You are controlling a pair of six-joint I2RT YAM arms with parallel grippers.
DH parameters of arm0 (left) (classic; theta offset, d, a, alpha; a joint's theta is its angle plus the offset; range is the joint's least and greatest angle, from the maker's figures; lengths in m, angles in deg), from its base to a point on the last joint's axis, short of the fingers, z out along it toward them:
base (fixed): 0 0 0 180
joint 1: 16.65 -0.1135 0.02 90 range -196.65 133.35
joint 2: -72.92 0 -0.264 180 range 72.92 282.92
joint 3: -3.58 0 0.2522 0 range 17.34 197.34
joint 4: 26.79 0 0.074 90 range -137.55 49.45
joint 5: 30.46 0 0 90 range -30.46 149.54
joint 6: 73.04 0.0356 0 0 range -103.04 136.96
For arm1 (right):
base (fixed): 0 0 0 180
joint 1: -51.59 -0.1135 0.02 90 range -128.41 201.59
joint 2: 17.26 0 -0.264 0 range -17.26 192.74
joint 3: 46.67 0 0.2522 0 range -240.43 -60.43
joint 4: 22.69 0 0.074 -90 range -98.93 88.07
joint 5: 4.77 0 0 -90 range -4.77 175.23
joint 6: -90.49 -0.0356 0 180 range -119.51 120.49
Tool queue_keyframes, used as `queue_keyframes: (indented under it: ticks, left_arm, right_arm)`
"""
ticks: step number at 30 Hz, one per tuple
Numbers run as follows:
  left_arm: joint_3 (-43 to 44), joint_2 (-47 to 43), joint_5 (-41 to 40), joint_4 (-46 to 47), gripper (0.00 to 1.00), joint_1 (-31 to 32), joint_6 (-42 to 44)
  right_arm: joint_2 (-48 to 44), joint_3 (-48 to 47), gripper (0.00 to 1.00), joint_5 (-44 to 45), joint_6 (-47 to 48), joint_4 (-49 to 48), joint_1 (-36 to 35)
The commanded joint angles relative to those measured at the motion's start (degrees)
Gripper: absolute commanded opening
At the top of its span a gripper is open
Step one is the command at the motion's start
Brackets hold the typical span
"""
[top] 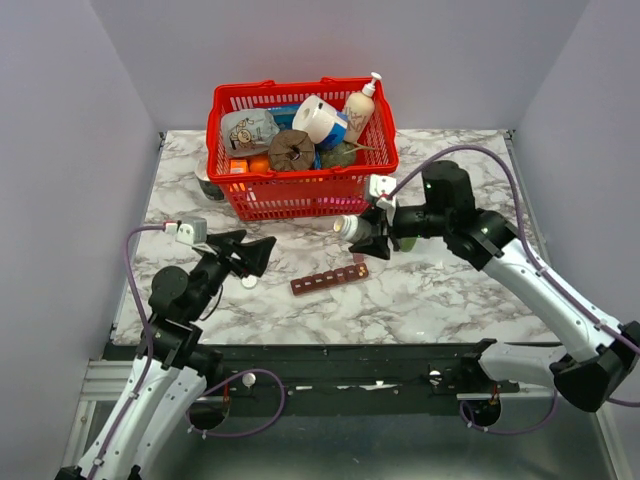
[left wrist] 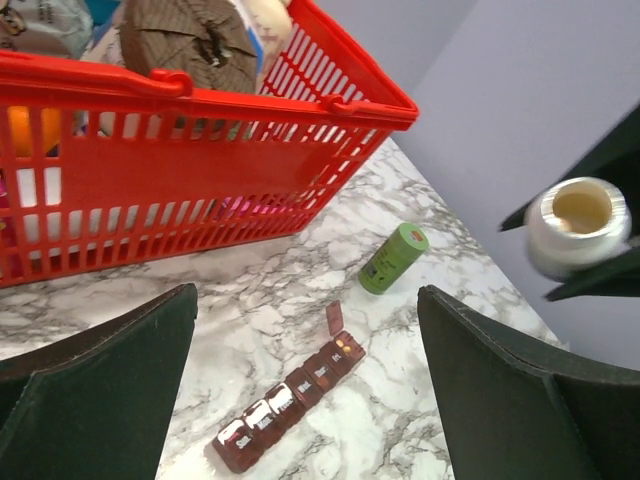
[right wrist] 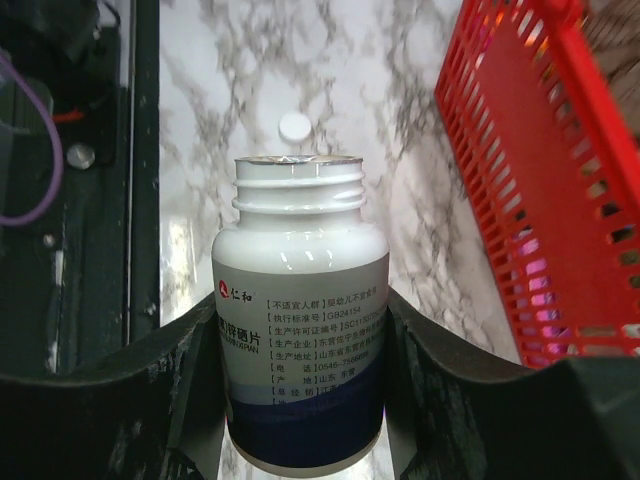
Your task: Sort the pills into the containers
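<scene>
My left gripper turns its fingers downward next and lowers to close around the white cap on the tabletop, since the bottle in my right gripper stands uncapped.
The containers are a narrow dark-red pill strip (top: 330,279) lying on the marble table in front of the basket. In the left wrist view (left wrist: 290,400) its far end lid stands open, with two small pills in that compartment (left wrist: 347,347); the other lids are shut. My right gripper (top: 365,238) is shut on an uncapped white pill bottle (top: 347,227), held tilted above the table just beyond the strip's right end. The bottle fills the right wrist view (right wrist: 300,320) and shows its open mouth in the left wrist view (left wrist: 580,225). My left gripper (top: 250,255) is open and empty, left of the strip.
A big red mesh basket (top: 300,190) full of goods stands at the back. A green bottle (left wrist: 393,258) stands upright on the table beyond the strip. A small white cap (top: 249,282) lies near my left gripper. A can (top: 207,185) stands left of the basket.
</scene>
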Motion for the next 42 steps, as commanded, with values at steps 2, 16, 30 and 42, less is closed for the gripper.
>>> queue_keyframes:
  ticks: [2, 16, 30, 42]
  left_arm:
    - [3.7, 3.5, -7.3, -7.9, 0.99, -0.4, -0.7]
    - [7.2, 17.4, -6.0, -14.2, 0.99, -5.3, -1.9]
    - [13.7, 38.7, -3.1, -24.8, 0.98, -17.1, 0.9]
    - [17.3, 54.1, -19.5, -34.6, 0.98, -1.9, -4.7]
  right_arm:
    - [-6.5, -0.4, 0.01, -5.0, -10.8, -19.4, 0.6]
    - [-17.0, 6.9, 0.01, 1.6, -38.6, -51.4, 0.9]
    - [-21.3, 21.9, 0.01, 5.5, -41.2, -55.7, 10.6]
    - [-19.3, 26.0, 0.01, 2.5, -40.9, -60.8, 12.2]
